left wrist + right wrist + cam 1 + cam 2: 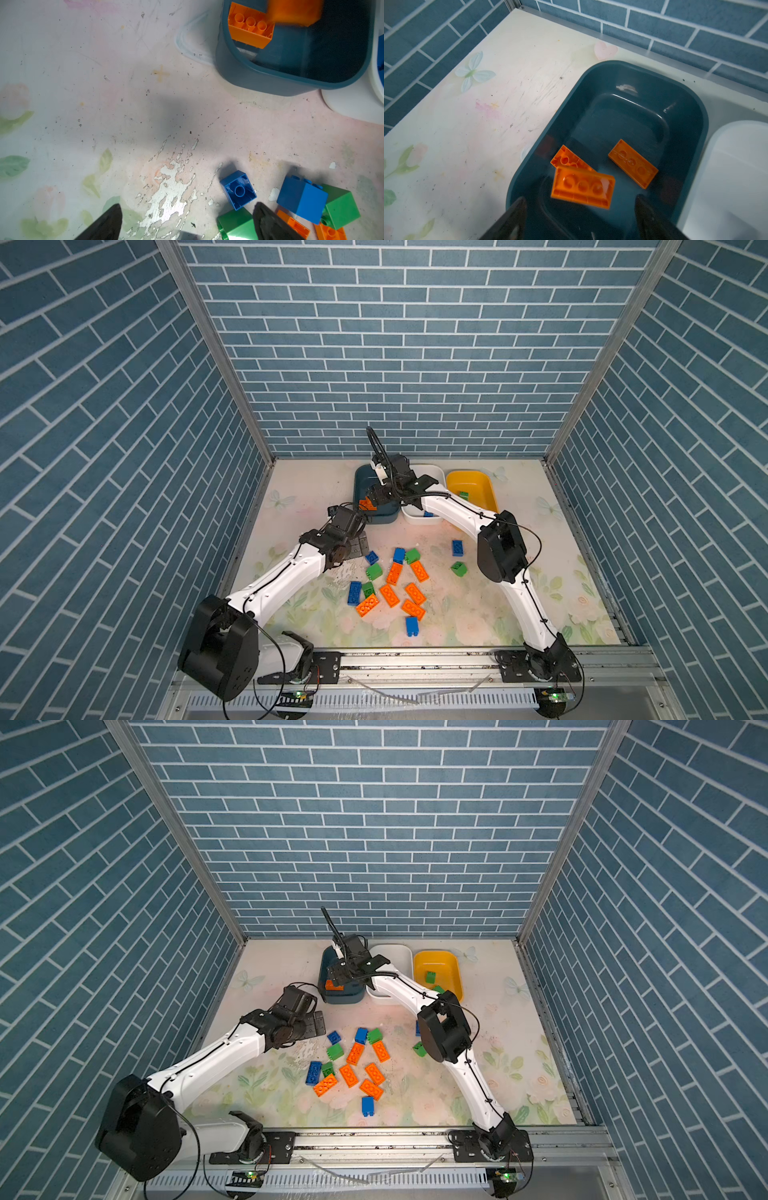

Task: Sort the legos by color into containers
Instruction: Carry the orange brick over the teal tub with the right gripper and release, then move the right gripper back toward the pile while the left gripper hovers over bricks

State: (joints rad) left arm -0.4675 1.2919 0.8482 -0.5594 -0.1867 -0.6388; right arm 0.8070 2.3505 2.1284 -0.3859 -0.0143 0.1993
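My left gripper shifts toward the pile next and lowers around the small blue lego (372, 557) (238, 190), since that lies below its open fingers, nearer the pile.
Three containers stand in a row at the back: a teal tub (360, 483) (326, 973), a white tub (432, 472) and a yellow tub (476, 481). My right gripper (580, 201) (372, 498) hangs open over the teal tub (633, 66). A blurred orange lego (582, 187) is loose just past its fingertips, above two other orange legos (632, 163) on the tub floor. My left gripper (188, 205) (358, 546) is open and empty above the bare table. It hovers beside a small blue lego (238, 190) and a green lego (236, 224). Several orange, blue and green legos (395, 572) lie mid-table.
A green lego (464, 494) lies in the yellow tub and a blue one (428, 513) in the white tub. My right arm's elbow (500, 545) stands over the right of the pile. Brick-patterned walls close in three sides. A metal rail (415, 659) runs along the front.
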